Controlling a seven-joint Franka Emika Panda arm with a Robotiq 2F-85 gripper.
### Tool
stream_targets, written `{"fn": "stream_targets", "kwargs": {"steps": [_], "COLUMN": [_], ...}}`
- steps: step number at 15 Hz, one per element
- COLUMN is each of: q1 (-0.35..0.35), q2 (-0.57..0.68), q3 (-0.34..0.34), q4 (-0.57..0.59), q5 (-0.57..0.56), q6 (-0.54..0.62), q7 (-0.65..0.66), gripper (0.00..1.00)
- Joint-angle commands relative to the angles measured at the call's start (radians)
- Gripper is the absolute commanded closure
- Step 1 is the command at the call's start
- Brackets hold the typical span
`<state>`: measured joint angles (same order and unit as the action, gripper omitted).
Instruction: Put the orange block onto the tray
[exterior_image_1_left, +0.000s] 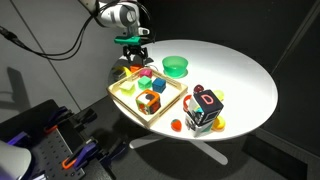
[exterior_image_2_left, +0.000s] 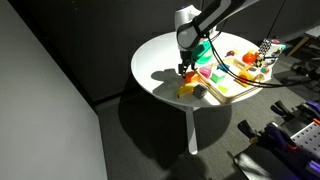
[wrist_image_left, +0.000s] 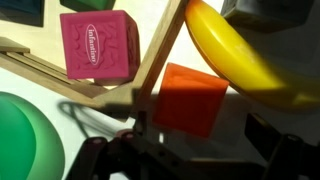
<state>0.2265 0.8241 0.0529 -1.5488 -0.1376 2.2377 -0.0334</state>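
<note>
My gripper should go a little lower and then close its open fingers onto the sides of the orange block (exterior_image_1_left: 134, 69) (wrist_image_left: 190, 98), because the fingers are lined up with its sides but still slightly too high.
In the wrist view the orange block (wrist_image_left: 190, 98) rests on the white table just outside the light wood tray's rim (wrist_image_left: 160, 50), next to a yellow curved toy (wrist_image_left: 240, 55). My gripper (wrist_image_left: 195, 150) is open, with its dark fingers on either side of the block and just short of it. In both exterior views the gripper (exterior_image_1_left: 133, 55) (exterior_image_2_left: 187, 68) hangs low over the table at the tray's far corner (exterior_image_1_left: 128, 106) (exterior_image_2_left: 222, 92). A pink block (wrist_image_left: 97, 45) lies inside the tray.
A round green bowl (exterior_image_1_left: 175, 66) (wrist_image_left: 25, 140) stands beside the tray. The tray holds several coloured blocks, among them a larger orange-red one (exterior_image_1_left: 148, 101). A lettered cube (exterior_image_1_left: 205, 108) stands near the table's front edge.
</note>
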Motion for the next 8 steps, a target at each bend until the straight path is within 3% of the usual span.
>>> {"fn": "stream_targets", "kwargs": {"steps": [1, 8], "q1": [-0.004, -0.003], "q2": [0.027, 0.043], "q3": [0.005, 0.007], "q4": [0.051, 0.066], "q5": [-0.019, -0.018], "q6": [-0.034, -0.038], "q7": [-0.021, -0.032], "gripper": [0.0, 0.0]}}
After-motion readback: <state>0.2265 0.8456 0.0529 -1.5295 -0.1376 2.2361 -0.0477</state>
